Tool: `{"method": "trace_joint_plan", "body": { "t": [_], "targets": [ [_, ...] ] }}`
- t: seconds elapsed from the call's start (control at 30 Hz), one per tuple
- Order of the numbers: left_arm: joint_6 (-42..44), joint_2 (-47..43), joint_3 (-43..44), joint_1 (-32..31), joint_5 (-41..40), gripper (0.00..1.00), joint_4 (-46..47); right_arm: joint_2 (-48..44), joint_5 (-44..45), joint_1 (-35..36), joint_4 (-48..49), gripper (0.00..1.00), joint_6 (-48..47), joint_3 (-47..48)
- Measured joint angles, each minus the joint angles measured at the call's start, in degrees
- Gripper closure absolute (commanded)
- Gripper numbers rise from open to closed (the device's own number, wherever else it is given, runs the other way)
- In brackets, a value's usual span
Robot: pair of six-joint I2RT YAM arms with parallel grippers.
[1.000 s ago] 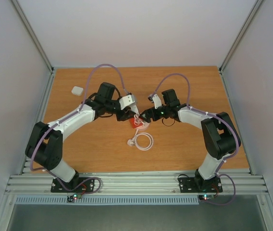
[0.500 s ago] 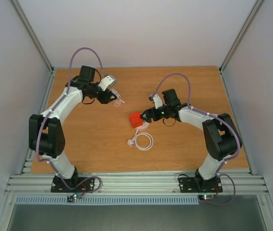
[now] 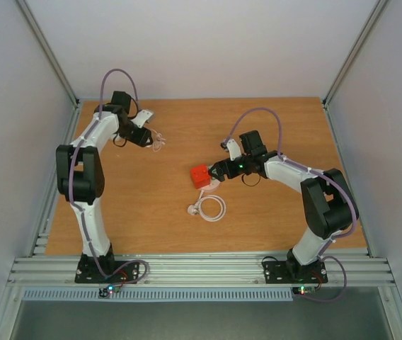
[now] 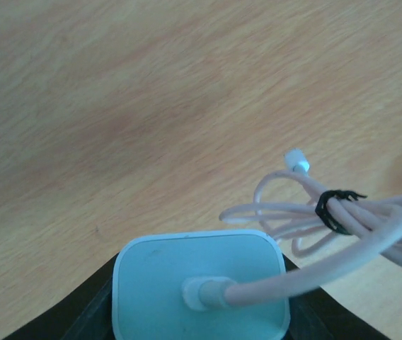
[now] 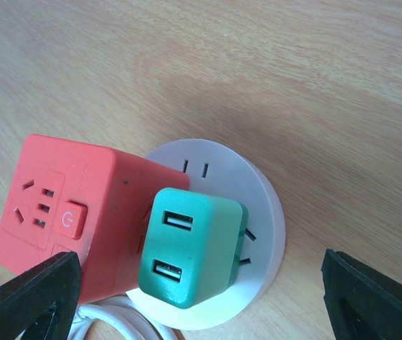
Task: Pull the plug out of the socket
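The left gripper moves down toward the bare tabletop beneath the white plug [image 3: 138,147] next and releases the plug there, since it's already well away from the socket [image 3: 213,185].
The socket [image 5: 261,205] is a round, pale disc lying on the wooden table, also seen as the socket [image 3: 213,185] in the top view. The plug [image 4: 199,283], a pale rounded block with a white cable [image 4: 342,223] tied in a bundle, sits between the dark fingers of my left gripper [image 4: 199,301]. That left gripper [image 3: 148,136] is shut on it at the back left, far from the socket. My right gripper [image 5: 201,290] stands open, its fingers [image 5: 24,297] on either side of the socket, touching nothing. In the top view the right gripper [image 3: 212,174] is just right of the red cube.
A red cube [image 5: 73,219] and a green USB adapter [image 5: 194,244] stand plugged into the disc. A coiled white cord [image 3: 211,207] lies in front of it. Metal frame rails [image 3: 66,142] and pale walls enclose the table.
My left arm has swung from the socket to the back left, carrying the plug and its cable off the disc. The right gripper stays at the socket, its jaws slightly wider.
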Motion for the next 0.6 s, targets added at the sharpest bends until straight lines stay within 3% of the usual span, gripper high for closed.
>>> {"method": "trace_joint_plan", "body": {
  "t": [0.4, 0.6],
  "targets": [
    [-3.7, 14.4, 13.1, 0.2, -8.0, 0.87, -7.5, -2.0, 0.7, -0.1, -4.2, 0.05, -0.9, 0.9],
    [-6.1, 18.2, 17.8, 0.7, -11.8, 0.79, -8.8, -3.4, 0.4, -0.1, -4.8, 0.05, -1.2, 1.4]
  ]
}}
